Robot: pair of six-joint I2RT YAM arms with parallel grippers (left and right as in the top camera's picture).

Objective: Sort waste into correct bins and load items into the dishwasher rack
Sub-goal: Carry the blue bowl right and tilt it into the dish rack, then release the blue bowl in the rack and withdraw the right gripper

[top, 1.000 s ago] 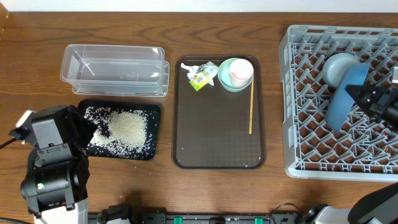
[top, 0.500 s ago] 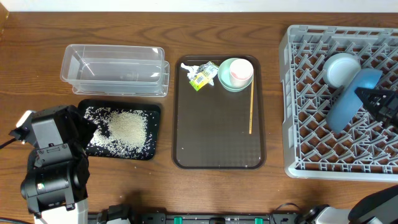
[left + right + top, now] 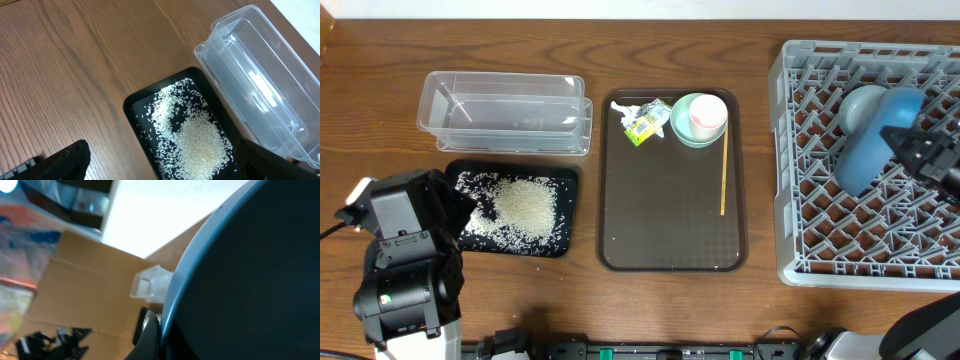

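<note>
Next, my right gripper turns and moves down to release the dark-blue dish (image 3: 865,155) in the rack's slots beside the white bowl, since those slots lie below the gripper.
My right gripper (image 3: 912,148) is shut on the dark-blue dish (image 3: 865,155) and holds it on edge over the grey dishwasher rack (image 3: 782,150). The dish fills the right half of the right wrist view (image 3: 250,280). The white bowl (image 3: 856,105) lies in the rack, partly behind the dish. The rice (image 3: 525,205) lies in the black tray (image 3: 570,180), in front of the clear tub (image 3: 505,112). The wrapper (image 3: 645,122), green cup (image 3: 701,118) and wooden stick (image 3: 724,175) are on the brown tray. My left gripper (image 3: 165,169) is open above the rice (image 3: 200,145), holding nothing.
The brown serving tray (image 3: 660,230) sits mid-table between the bins and the rack. The left arm's body (image 3: 405,260) stands at the front left, next to the black tray. The clear tub (image 3: 260,85) touches the black tray's (image 3: 132,107) far side.
The right gripper has shifted the dark-blue dish toward the back and left over the rack, so it now covers part of the white bowl. The left arm has not moved.
</note>
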